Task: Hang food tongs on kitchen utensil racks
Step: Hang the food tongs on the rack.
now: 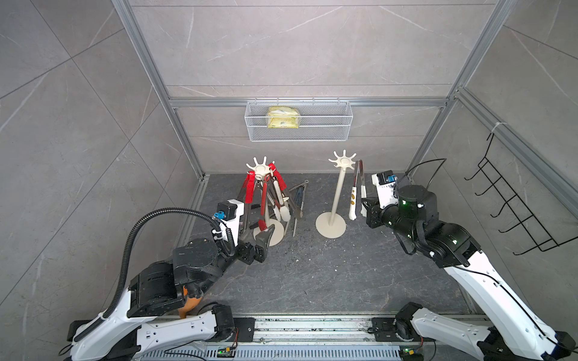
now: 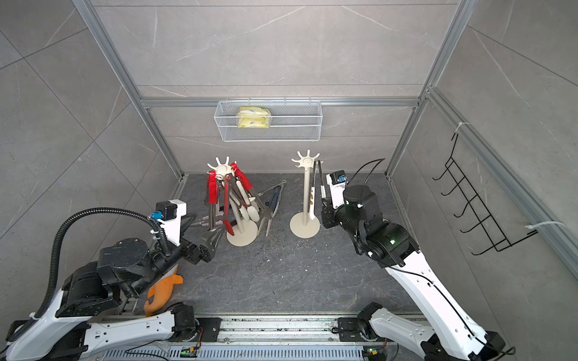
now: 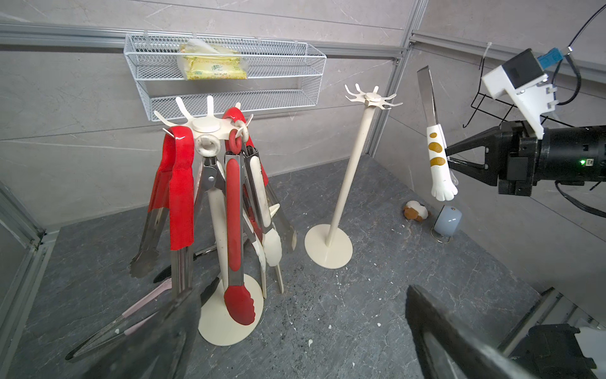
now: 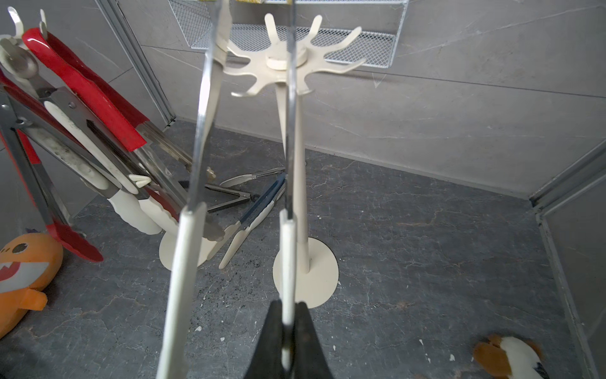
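Note:
My right gripper shifts toward the post next, hangs the tongs and releases them, since the bare hook nearest the tongs (image 1: pixel 354 159) lies above it beside their raised steel end.
Two cream racks stand at the back of the dark floor. The left rack (image 1: pixel 260 169) carries several hanging food tongs (image 3: pixel 234 210) with red, cream and steel tips. The right rack (image 1: pixel 343 161) has bare hooks (image 4: pixel 282 64). My right gripper (image 4: pixel 288 315) is shut on one arm of cream paw-tipped tongs (image 1: pixel 356 193), holding them upright beside the right rack with the steel end up near its crown (image 3: pixel 372 96). My left gripper (image 3: pixel 303 295) stands open and empty in front of the left rack's base (image 1: pixel 275 231). More tongs (image 1: pixel 298 193) lie on the floor behind.
A white wire basket (image 1: pixel 325 125) with a yellow pack hangs on the back wall. A black wire rack (image 1: pixel 513 203) is on the right wall. An orange shark toy (image 2: pixel 159 290), a brown-white toy (image 3: pixel 414 211) and a blue-grey cup (image 3: pixel 447 220) lie on the floor.

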